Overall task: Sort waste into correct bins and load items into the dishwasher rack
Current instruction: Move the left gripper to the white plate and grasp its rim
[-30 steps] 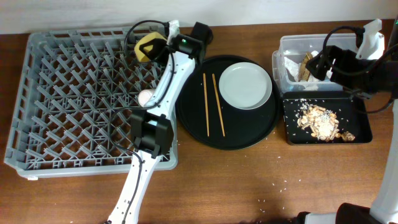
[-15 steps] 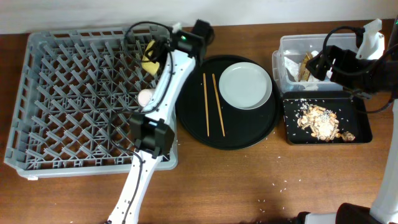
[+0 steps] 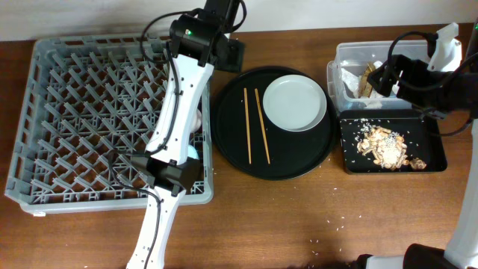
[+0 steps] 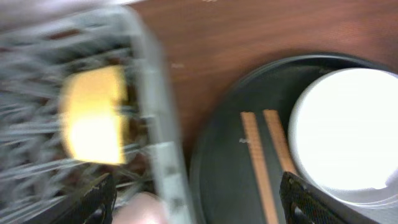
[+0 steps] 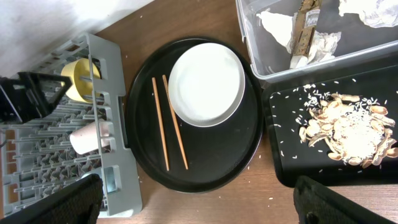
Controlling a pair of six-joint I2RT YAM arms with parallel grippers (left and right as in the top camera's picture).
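I need to move my left gripper down and to the right in the overhead view next, onto the plate's rim by the chopsticks, because that part of the rim is nearest my left gripper.
My left gripper (image 4: 199, 208) is open and empty, hovering over the right rim of the grey dishwasher rack (image 3: 45, 112); it also shows in the overhead view (image 3: 230, 51). The yellow bowl (image 4: 93, 115) stands on edge in the rack, with the pale pink cup (image 5: 84, 137) near it. Two chopsticks (image 3: 258, 125) and the pale grey plate (image 3: 294, 102) lie on the round black tray (image 3: 224, 142). My right gripper (image 5: 198, 205) is open and empty above the clear tub (image 3: 334, 75), which holds napkins (image 5: 277, 25) and a brown wrapper (image 5: 305, 25). Food scraps (image 3: 385, 144) lie in the shallow black tray (image 3: 437, 153). I cannot make out the light blue cup.
My left arm (image 3: 175, 119) stretches along the rack's right side and hides part of it. Small crumbs (image 3: 340, 220) are scattered on the wooden table in front of the trays. The wall runs close behind the rack and tub.
My left gripper held the yellow bowl over the rack's back right corner, let it go among the pegs, then rose and shifted right toward the round tray. The right arm has not moved.
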